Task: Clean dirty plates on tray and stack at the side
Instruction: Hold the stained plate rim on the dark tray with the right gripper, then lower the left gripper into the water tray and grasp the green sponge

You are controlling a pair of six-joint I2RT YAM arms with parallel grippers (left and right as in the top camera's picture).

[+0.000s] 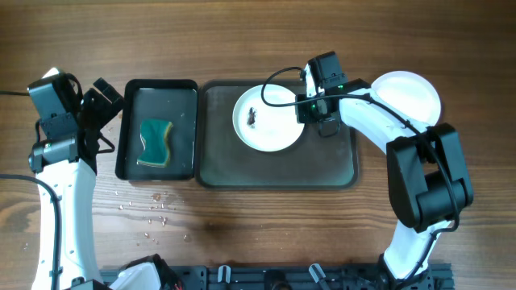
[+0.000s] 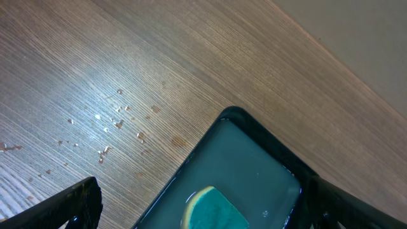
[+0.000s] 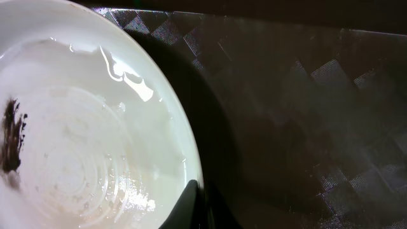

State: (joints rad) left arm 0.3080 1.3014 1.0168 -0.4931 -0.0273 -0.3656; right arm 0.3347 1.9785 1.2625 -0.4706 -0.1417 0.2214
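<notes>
My left gripper turns and moves over the smaller black tray next, then down onto the sponge's middle (image 1: 155, 143) (image 2: 216, 219). The held plate has a black smear, which is the reason.
A white plate (image 1: 268, 118) with a small black smear (image 1: 252, 118) sits on the dark grey-green tray (image 1: 339, 165). My right gripper (image 1: 307, 106) is shut on this plate's right rim. In the right wrist view the plate (image 3: 82, 146) fills the left, its smear (image 3: 11, 137) near the edge, and a dark fingertip (image 3: 186, 207) pinches the rim over the tray (image 3: 305, 114). Another white plate (image 1: 407, 95) lies on the table right of the tray. My left gripper (image 1: 101, 101) is open at the far left, its fingers (image 2: 73, 207) wide apart.
A smaller glossy black tray (image 1: 129, 137) left of the big tray holds water and a green-and-yellow sponge (image 1: 155, 142); the left wrist view shows this tray's corner (image 2: 238, 117) and sponge (image 2: 213, 213). Water droplets (image 1: 153, 211) dot the wood table in front of it.
</notes>
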